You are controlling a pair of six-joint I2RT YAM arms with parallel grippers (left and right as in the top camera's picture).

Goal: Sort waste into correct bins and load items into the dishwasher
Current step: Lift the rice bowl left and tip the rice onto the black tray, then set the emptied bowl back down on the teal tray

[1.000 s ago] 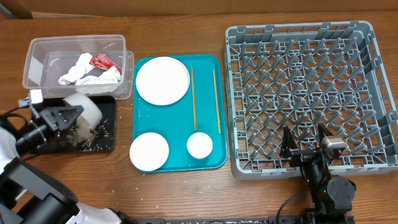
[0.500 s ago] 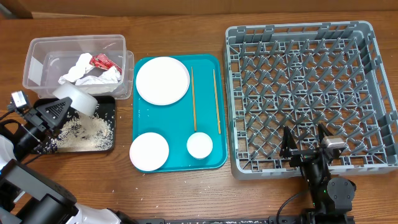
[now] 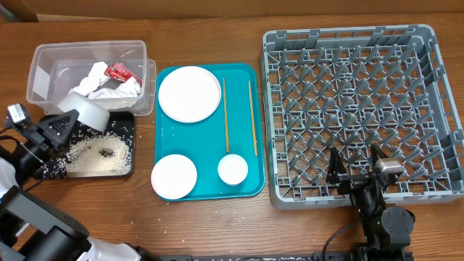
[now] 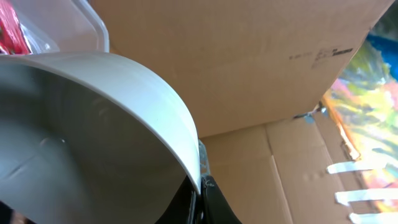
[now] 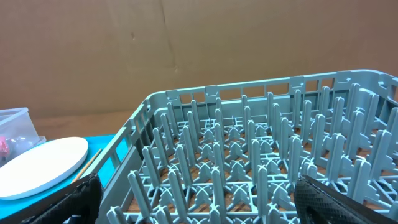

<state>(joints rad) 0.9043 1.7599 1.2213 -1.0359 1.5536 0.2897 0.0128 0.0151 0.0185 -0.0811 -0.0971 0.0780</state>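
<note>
The rice is in the black tray, so the robot next needs to swing its left gripper over the teal tray, turn the bowl upright and lower it between the plates [image 3: 179,138].
My left gripper [image 3: 67,119] is shut on the rim of a greyish-white bowl [image 3: 85,110], tipped on its side over the black tray [image 3: 129,122]. The bowl fills the left wrist view [image 4: 87,137], rim pinched between my fingers [image 4: 200,186]. A pile of white rice scraps [image 3: 98,155] lies in the tray. The clear tub [image 3: 43,67] holds a crumpled napkin [image 3: 98,83] and a red wrapper [image 3: 122,72]. My right gripper [image 3: 355,168] is open and empty at the front edge of the grey dish rack [image 3: 433,51], which fills the right wrist view [image 5: 249,168].
A teal serving tray [image 3: 167,134] holds a large white plate [image 3: 189,94], a pale-pink plate [image 3: 174,176], a small white cup [image 3: 233,169] and two chopsticks [image 3: 225,114]. Scattered rice grains lie in the black tray.
My left gripper has swung the bowl up and back toward the clear tub, tipping it. The rice has spilled out of the bowl into a pile in the black tray. The right arm has not moved.
</note>
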